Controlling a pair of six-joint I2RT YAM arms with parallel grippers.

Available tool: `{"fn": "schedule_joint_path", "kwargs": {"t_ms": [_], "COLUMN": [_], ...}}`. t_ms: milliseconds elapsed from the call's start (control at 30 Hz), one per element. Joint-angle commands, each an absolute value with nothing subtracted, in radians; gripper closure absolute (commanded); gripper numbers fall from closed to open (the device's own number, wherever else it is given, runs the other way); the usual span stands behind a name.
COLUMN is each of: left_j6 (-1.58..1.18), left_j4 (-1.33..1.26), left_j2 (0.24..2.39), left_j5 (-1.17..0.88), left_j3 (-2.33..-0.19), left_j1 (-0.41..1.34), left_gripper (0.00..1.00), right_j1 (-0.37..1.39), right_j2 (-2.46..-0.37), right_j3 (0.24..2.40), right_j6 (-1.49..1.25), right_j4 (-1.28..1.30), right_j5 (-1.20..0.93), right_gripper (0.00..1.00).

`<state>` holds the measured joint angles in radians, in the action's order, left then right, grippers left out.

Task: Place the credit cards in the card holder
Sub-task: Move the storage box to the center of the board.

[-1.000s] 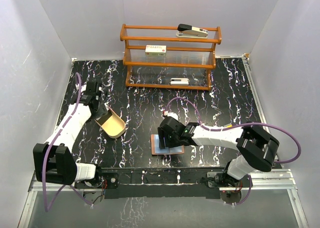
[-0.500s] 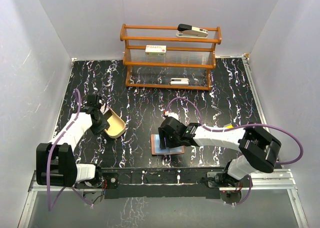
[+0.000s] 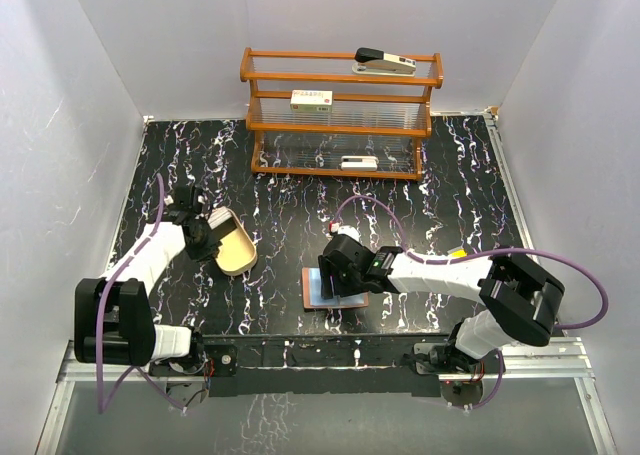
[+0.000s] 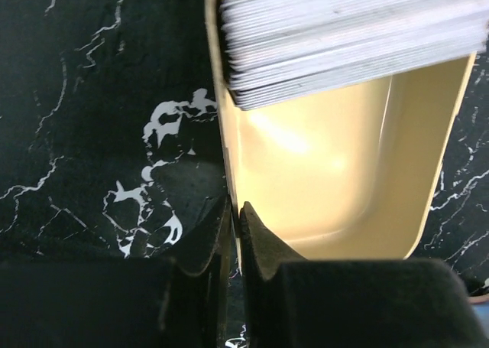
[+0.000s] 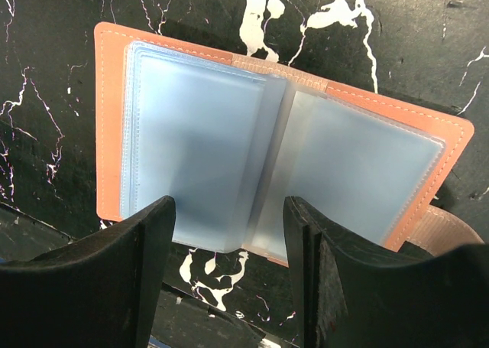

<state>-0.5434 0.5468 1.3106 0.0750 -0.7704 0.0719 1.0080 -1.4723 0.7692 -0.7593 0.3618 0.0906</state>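
My left gripper brings the tray (image 3: 238, 245) outward and to the right in the top view next and releases it beyond the card holder, since the credit cards lie far off.
The card holder (image 3: 322, 289) lies open and flat on the black marble table, reddish-brown with bluish glossy pockets (image 5: 199, 134). My right gripper (image 3: 338, 271) hovers over its near edge, open (image 5: 229, 206), with nothing between the fingers. A stack of silvery-grey credit cards (image 4: 344, 42) sits in the tan tin tray (image 4: 321, 172). At the left of the table, my left gripper (image 3: 205, 237) is shut on the tray's (image 3: 238, 245) side wall, one finger inside and one outside (image 4: 235, 214).
A wooden rack (image 3: 340, 115) stands at the back with a stapler (image 3: 385, 62) on top and white boxes (image 3: 311, 100) on its shelves. White walls close in the left, right and back sides.
My left gripper has come down toward the near side and closed on the tray's wall. The tray has turned and shifted slightly right. The right arm has stayed still.
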Motion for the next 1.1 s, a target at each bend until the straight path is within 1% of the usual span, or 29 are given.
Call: {"fn": "schedule_joint_path", "kwargs": {"t_ms": [0,133,233,500,667,800,967,1067], "left_j6": [-0.481,-0.455,-0.444,-0.438,-0.419,-0.385,-0.335,-0.320], "left_j4": [0.515,0.469,0.443,0.382,0.288,0.265,0.276,0.268], "left_j2": [1.325,1.327,1.346,1.484,1.556,1.628,1.717,1.752], "left_j5": [-0.034,-0.084,-0.079,-0.089,-0.146,-0.186,-0.201,-0.206], "left_j3": [-0.806,-0.815,-0.837,-0.934,-0.982,-1.048,-1.145,-1.193], "left_j1": [0.082,0.126,0.184,0.332,0.387,0.429,0.478,0.508], "left_gripper": [0.96,0.98,0.98,0.99,0.99,1.00,0.99,0.96], "right_j1": [1.012,1.012,1.012,1.012,1.014,1.014,1.014,1.014], "right_j2": [-1.454,-1.451,-1.451,-1.449,-1.440,-1.438,-1.437,-1.437], "right_j3": [0.762,0.761,0.759,0.744,0.733,0.734,0.738,0.743], "right_j6": [-0.751,-0.755,-0.759,-0.765,-0.770,-0.770,-0.768,-0.768], "right_j4": [0.328,0.323,0.312,0.293,0.279,0.279,0.275,0.275], "right_j5": [0.103,0.098,0.089,0.074,0.063,0.064,0.061,0.060], "right_gripper": [0.43,0.43,0.44,0.44,0.44,0.44,0.44,0.44]}}
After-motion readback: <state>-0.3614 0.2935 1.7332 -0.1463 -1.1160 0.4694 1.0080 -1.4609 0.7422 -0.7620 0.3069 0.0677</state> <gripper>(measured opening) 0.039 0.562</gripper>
